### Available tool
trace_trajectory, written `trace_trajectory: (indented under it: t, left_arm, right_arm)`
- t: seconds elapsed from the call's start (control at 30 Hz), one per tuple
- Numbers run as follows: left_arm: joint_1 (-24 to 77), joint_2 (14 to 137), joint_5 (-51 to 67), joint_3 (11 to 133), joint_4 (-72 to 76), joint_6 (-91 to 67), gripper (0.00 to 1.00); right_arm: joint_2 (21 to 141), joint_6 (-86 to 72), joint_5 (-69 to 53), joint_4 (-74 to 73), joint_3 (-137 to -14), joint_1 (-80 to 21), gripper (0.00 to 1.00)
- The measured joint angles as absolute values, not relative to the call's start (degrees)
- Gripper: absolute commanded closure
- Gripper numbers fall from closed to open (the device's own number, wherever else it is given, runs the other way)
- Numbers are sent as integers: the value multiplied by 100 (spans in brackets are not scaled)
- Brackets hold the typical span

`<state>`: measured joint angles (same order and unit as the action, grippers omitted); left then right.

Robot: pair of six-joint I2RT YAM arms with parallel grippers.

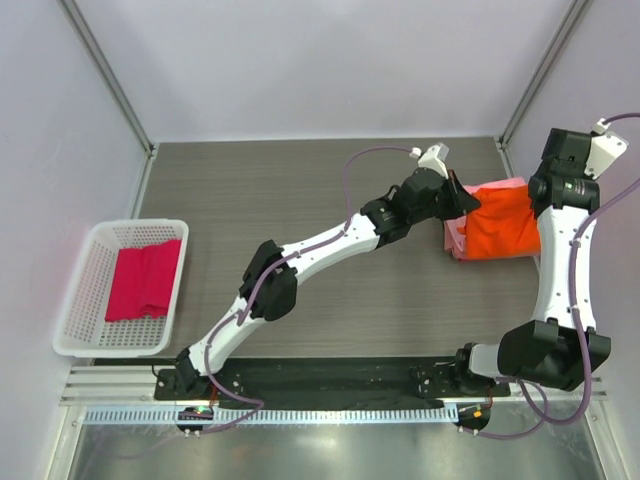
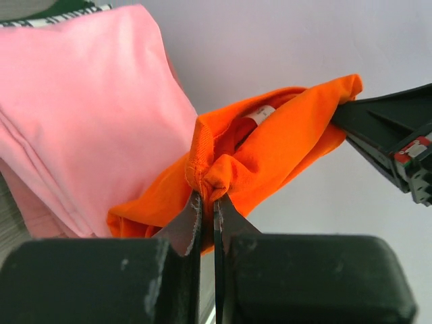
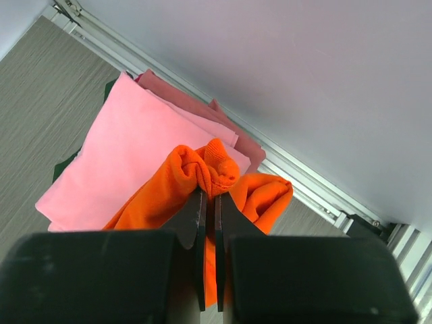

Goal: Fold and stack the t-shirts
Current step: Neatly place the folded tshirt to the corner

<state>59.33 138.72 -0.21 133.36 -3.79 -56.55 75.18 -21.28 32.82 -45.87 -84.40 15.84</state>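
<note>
The pink t-shirts' far corner [image 1: 519, 183] [image 3: 127, 84] is below my right gripper and farther outward, so my right gripper will next move outward and down and let go of the orange t-shirt's fold over that corner.
The bright orange t-shirt [image 1: 503, 222] hangs stretched between both grippers at the table's far right, over folded light pink t-shirts [image 1: 457, 237]. My left gripper [image 1: 462, 198] is shut on its left edge, a bunched hem [image 2: 208, 177] between the fingertips. My right gripper [image 1: 540, 192] is shut on its right edge, a bunched fold [image 3: 212, 172]. The pink t-shirts lie flat below [image 2: 88, 121], [image 3: 128, 145]. A magenta-crimson t-shirt [image 1: 145, 280] lies folded in the basket.
A white lattice plastic basket [image 1: 88, 262] stands at the table's left edge. Frame posts and grey walls close in the back and right sides. A metal rail [image 3: 317, 196] runs along the wall by the pink stack.
</note>
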Motion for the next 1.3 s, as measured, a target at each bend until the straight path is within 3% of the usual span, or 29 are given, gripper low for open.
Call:
trace_trajectory:
  t: [0.43, 0.5, 0.53, 0.57, 0.6, 0.67, 0.77, 0.87, 1.13, 1.23, 1.3]
  left_arm:
    - [5618, 15393, -751, 14309, 1227, -5655, 98]
    - [5566, 15782, -950, 14562, 1463, -5653, 80]
    - [5533, 15983, -1063, 14687, 1588, -5638, 64]
    - [5509, 16138, -1199, 14768, 1702, -5601, 1]
    - [5485, 16267, -1376, 14807, 1789, -5529, 0]
    - [5428, 16464, -1619, 14875, 1999, -5321, 1]
    - [5325, 16457, -1699, 14792, 2158, -4919, 1]
    - [5203, 15806, -1712, 13817, 2359, -4694, 0]
    - [4685, 13069, -1240, 11522, 1846, -4534, 0]
    - [4473, 11924, -1146, 10744, 1542, -4425, 0]
    - [4346, 11177, -1131, 10200, 1308, -4368, 0]
  right_arm:
    - [8792, -2344, 2451, -3771, -8591, 1999, 99]
    - [9268, -2375, 2257, -3603, -8812, 1994, 96]
    - [9533, -2379, 2145, -3529, -8991, 1994, 86]
    - [9808, -2383, 2034, -3483, -9181, 1994, 61]
    - [10141, -2405, 1979, -3433, -9421, 1994, 28]
    - [10656, -2412, 1979, -3312, -9810, 1994, 21]
    - [11135, -2388, 1997, -3277, -10062, 1997, 20]
    - [11131, -2349, 1997, -3352, -10060, 1979, 20]
    - [9745, -2128, 1393, -3111, -9454, 1693, 20]
    - [9148, -2078, 963, -2989, -9133, 1450, 26]
    - [8873, -2049, 762, -2915, -8858, 1260, 40]
